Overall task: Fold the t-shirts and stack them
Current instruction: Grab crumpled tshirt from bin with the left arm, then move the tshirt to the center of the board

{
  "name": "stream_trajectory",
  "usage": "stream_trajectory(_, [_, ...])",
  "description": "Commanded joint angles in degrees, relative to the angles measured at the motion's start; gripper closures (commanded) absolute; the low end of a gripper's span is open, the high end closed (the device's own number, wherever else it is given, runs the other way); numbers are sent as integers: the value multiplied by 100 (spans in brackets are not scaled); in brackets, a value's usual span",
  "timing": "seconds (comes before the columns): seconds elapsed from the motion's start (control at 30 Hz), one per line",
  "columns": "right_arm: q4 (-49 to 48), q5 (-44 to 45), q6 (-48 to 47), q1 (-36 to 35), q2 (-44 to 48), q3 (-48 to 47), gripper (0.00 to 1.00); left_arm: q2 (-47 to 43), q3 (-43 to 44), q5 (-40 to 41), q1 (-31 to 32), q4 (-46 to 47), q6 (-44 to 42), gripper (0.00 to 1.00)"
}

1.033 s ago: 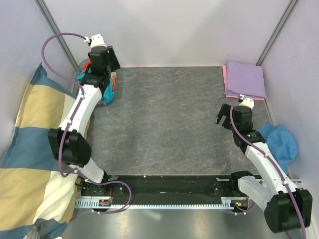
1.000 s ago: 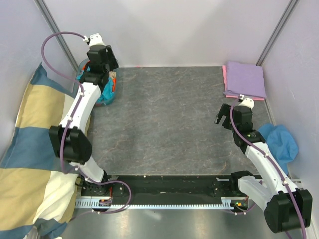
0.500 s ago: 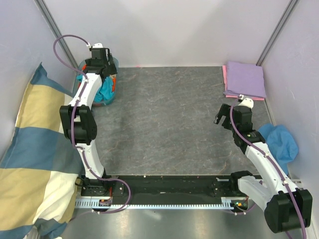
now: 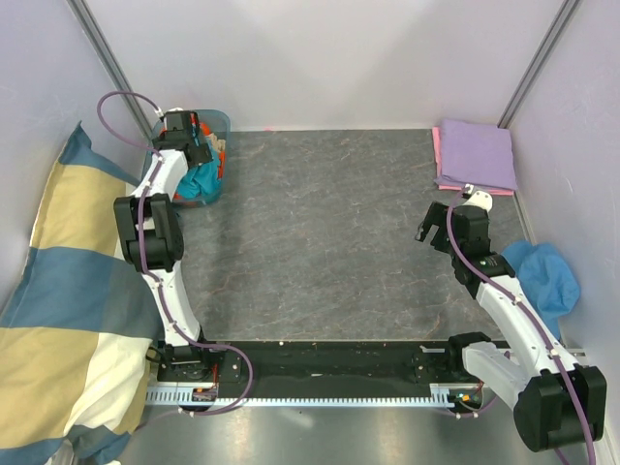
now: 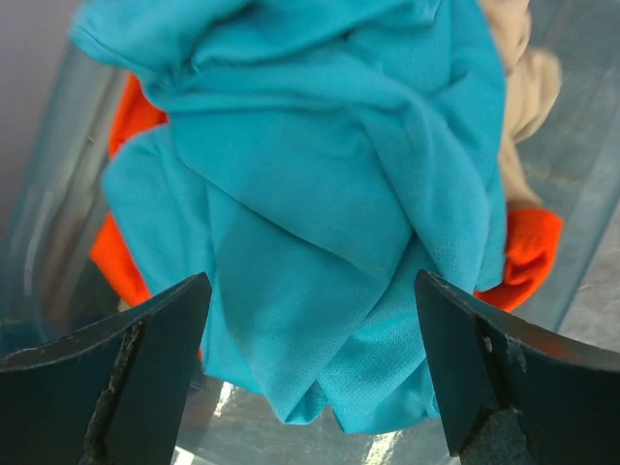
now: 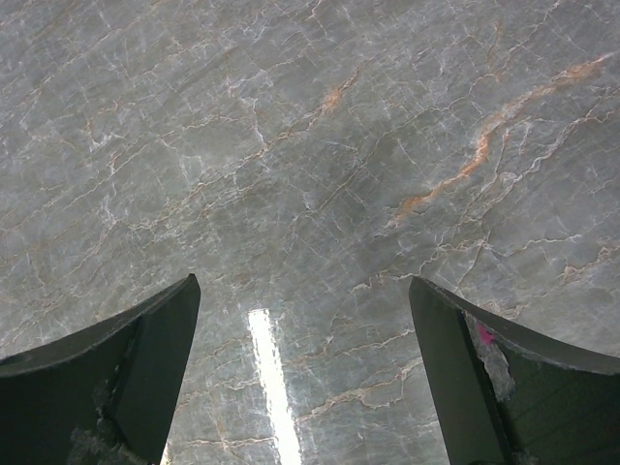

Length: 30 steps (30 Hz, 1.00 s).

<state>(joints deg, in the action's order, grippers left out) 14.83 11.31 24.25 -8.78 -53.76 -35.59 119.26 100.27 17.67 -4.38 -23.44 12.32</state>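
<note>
My left gripper will go down next, fingers spread, onto the middle of the teal t-shirt, since it lies crumpled right below in the clear bin (image 4: pixel 221 118).
A crumpled teal t-shirt (image 5: pixel 320 194) lies in a clear bin (image 4: pixel 221 118) at the table's back left corner, on top of an orange t-shirt (image 5: pixel 528 254). My left gripper (image 5: pixel 310 320) hovers just above the teal cloth with its jaws wide apart and nothing pinched between them. In the top view the left gripper (image 4: pixel 192 145) stands over the teal t-shirt (image 4: pixel 199 179). A folded lavender t-shirt (image 4: pixel 475 155) rests on a pink one (image 4: pixel 437 160) at the back right. My right gripper (image 4: pixel 433 221) is open over bare table (image 6: pixel 310 174).
A beige cloth (image 5: pixel 523 77) also lies in the bin. A large yellow-blue-white checked pillow (image 4: pixel 58 320) fills the left side. A blue bucket hat (image 4: pixel 542 276) sits by the right arm. Walls close in at the back and sides of the grey marbled table (image 4: pixel 320 232).
The left gripper has opened wider and moved down toward the teal cloth in the bin. The teal shirt has not moved in the bin. The right arm has not moved.
</note>
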Motion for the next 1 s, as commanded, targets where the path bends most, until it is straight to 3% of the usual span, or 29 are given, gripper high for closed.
stream_trajectory(0.0, [-41,-6,62,-19,6,-97,2,176,-113,-97,52,252,34,6])
stream_trajectory(0.1, [-33,-15,71,-19,23,-88,2,264,-157,-150,52,270,43,9])
stream_trajectory(0.13, [-33,-6,71,-19,14,-79,2,290,-183,-167,52,287,34,15])
stream_trajectory(0.17, [-33,3,62,-19,14,-79,2,317,-192,-185,52,296,25,28])
stream_trajectory(0.2, [-24,11,71,-19,14,-79,2,334,-192,-229,52,305,25,47])
stream_trajectory(0.23, [-24,20,71,-19,23,-79,2,343,-183,-246,52,296,34,80])
stream_trajectory(0.3, [-15,20,71,-10,32,-79,2,352,-148,-273,52,288,43,98])
stream_trajectory(0.57, [2,-6,106,-10,50,-70,2,-526,106,-308,104,279,78,98])
stream_trajectory(0.7, [-6,-67,150,-19,58,-70,2,-1211,833,-466,131,42,192,98])
stream_trajectory(0.97, [20,-164,115,-28,164,-106,2,-1590,2698,-1984,148,-872,640,98])
